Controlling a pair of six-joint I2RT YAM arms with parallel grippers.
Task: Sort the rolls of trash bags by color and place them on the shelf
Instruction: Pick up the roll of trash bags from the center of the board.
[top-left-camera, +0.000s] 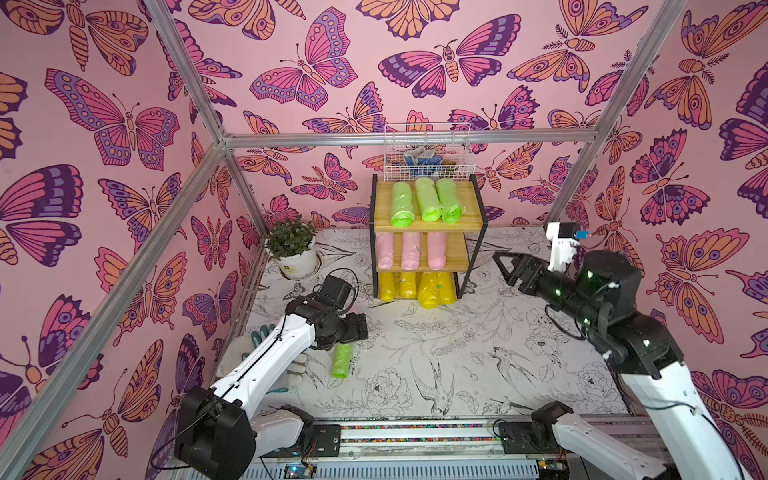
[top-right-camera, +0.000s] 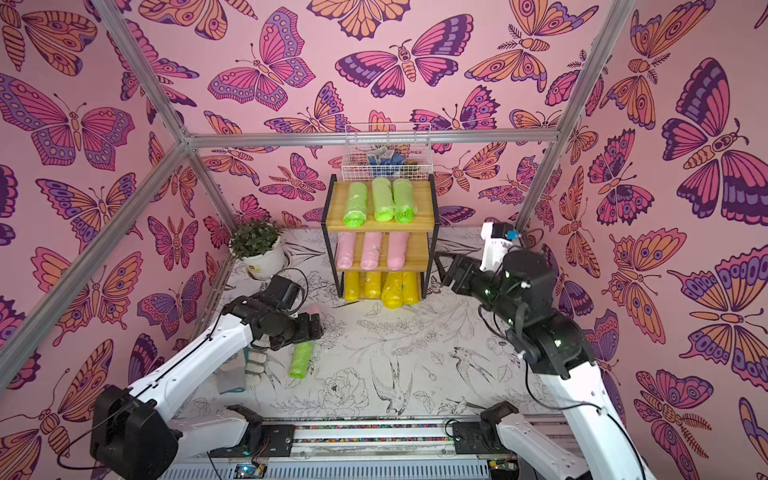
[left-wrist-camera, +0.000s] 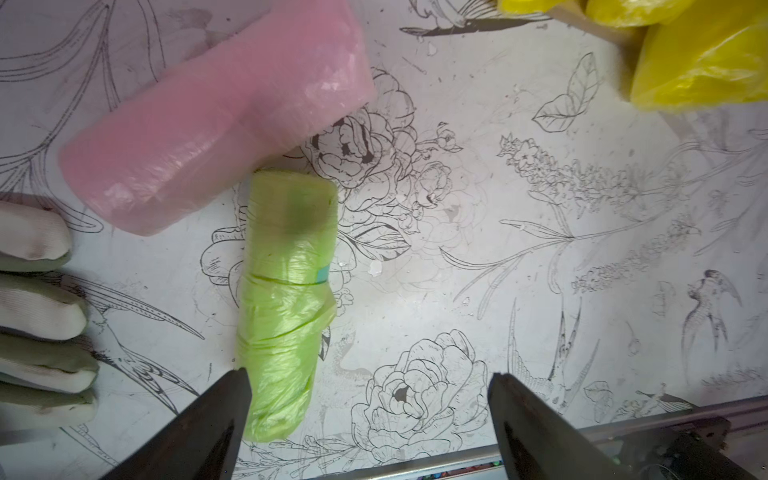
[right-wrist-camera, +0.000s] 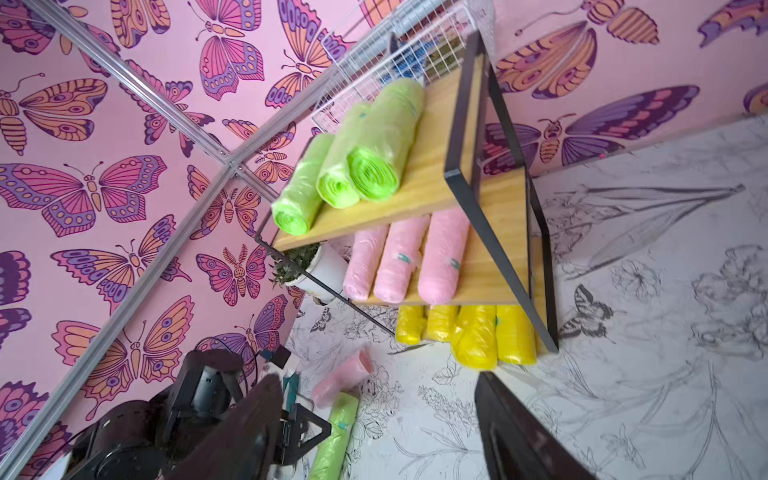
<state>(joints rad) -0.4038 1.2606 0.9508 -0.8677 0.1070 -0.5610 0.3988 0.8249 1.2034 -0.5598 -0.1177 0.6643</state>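
My left gripper lowers next with its open fingers astride the lime green roll's far end, since the roll (top-left-camera: 342, 352) (left-wrist-camera: 286, 304) lies on the table below it, beside one finger.
The shelf (top-left-camera: 471, 208) stands at the back with three green rolls (top-left-camera: 428, 199) on top, three pink rolls (top-left-camera: 410, 251) on the middle tier and several yellow rolls (top-left-camera: 428, 289) on the bottom. A loose green roll (top-left-camera: 342, 360) (left-wrist-camera: 282, 316) lies on the table, and a loose pink roll (left-wrist-camera: 216, 124) (right-wrist-camera: 343, 376) rests at its far end. My left gripper (top-left-camera: 353, 336) (left-wrist-camera: 369, 374) hovers open just over the green roll, whose near end lies beside one finger (left-wrist-camera: 220, 419). My right gripper (top-left-camera: 500, 259) (right-wrist-camera: 376, 376) hangs open and empty, right of the shelf.
A white wire basket (top-left-camera: 426, 151) sits on top of the shelf at the back. A potted plant (top-left-camera: 291, 245) stands left of the shelf. White gloves (left-wrist-camera: 37, 299) lie left of the loose rolls. A metal rail (top-left-camera: 415, 432) runs along the table's front edge.
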